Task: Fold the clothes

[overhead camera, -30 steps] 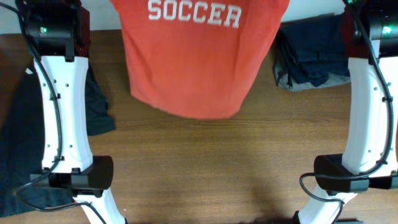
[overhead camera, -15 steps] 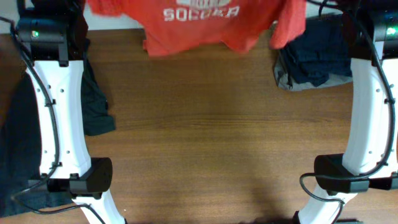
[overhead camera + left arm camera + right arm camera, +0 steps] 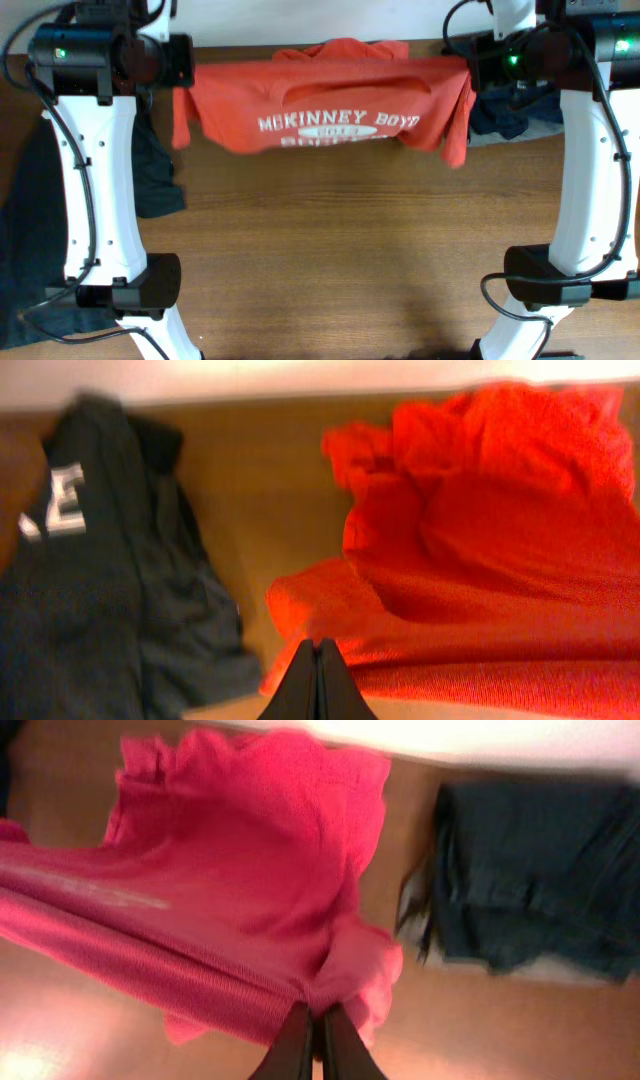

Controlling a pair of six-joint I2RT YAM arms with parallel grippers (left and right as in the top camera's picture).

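The clear part of the bare wooden table lies below my left gripper toward my base, so next this gripper needs to move back and down and release the shirt's edge there.
The orange-red T-shirt (image 3: 330, 105) hangs stretched between my two grippers at the far side of the table, white lettering facing up. My left gripper (image 3: 183, 62) is shut on its left edge; the wrist view shows the closed jaws (image 3: 320, 648) pinching the shirt fabric (image 3: 480, 560). My right gripper (image 3: 470, 62) is shut on its right edge; the right wrist view shows the jaws (image 3: 312, 1015) pinching the shirt (image 3: 240, 900). The sleeves droop at both ends.
A dark grey garment (image 3: 150, 180) lies at the far left, also in the left wrist view (image 3: 100, 580). A dark blue garment (image 3: 500, 110) lies at the far right, also in the right wrist view (image 3: 540, 880). The wooden table (image 3: 340, 260) spreads below the shirt.
Both grippers came toward the near side and lowered. The shirt, earlier hanging with its lower half over the table, is now stretched flat between them, showing different lettering.
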